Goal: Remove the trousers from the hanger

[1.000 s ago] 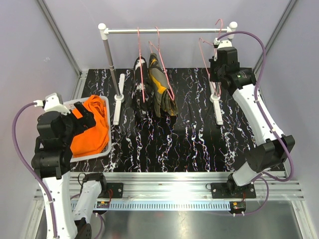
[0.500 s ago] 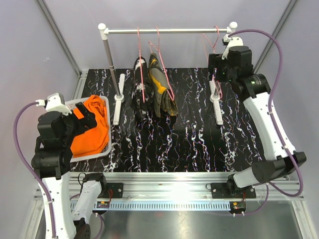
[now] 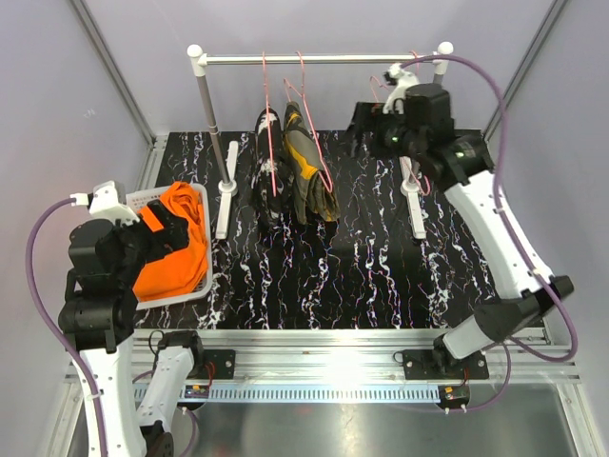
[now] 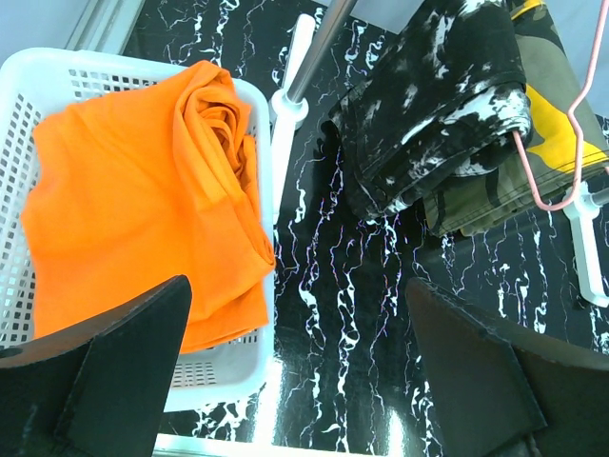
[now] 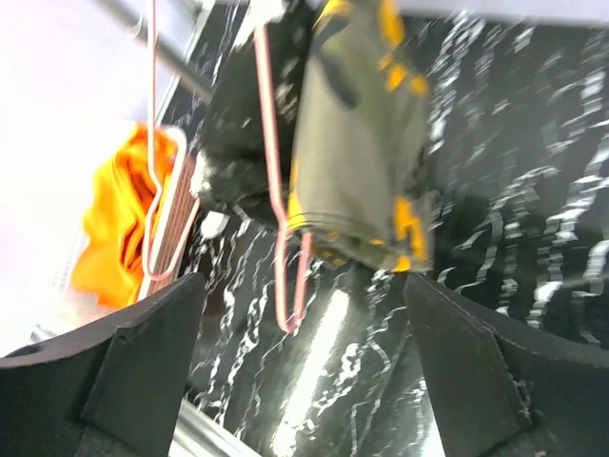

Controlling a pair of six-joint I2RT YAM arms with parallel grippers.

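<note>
I should move my right gripper to the left in the top view next and close it on the sloping pink hanger arm of the olive pair, which is bare.
Two trousers hang on pink hangers (image 3: 269, 124) from the rail (image 3: 314, 59): a black white-speckled pair (image 3: 266, 176) and, to its right, an olive pair with yellow patches (image 3: 309, 176). The orange trousers (image 3: 176, 249) lie in the white basket (image 3: 133, 199). My right gripper (image 3: 366, 122) is open and empty, up near the rail to the right of the olive pair (image 5: 362, 143); in its wrist view a pink hanger (image 5: 283, 219) hangs beside that pair. My left gripper (image 3: 164, 227) is open above the basket; in its wrist view the orange trousers (image 4: 143, 200) lie below its open gripper (image 4: 300, 367).
An empty pink hanger (image 3: 415, 59) hangs at the rail's right end, partly behind my right arm. The rack stands on two posts (image 3: 211, 119) with white feet (image 3: 225, 205) on the black marbled table. Grey walls close in on both sides.
My right gripper opened and let go of the empty hanger, which now hangs on the rail. That arm then swung left toward the hanging trousers. The left arm barely moved.
</note>
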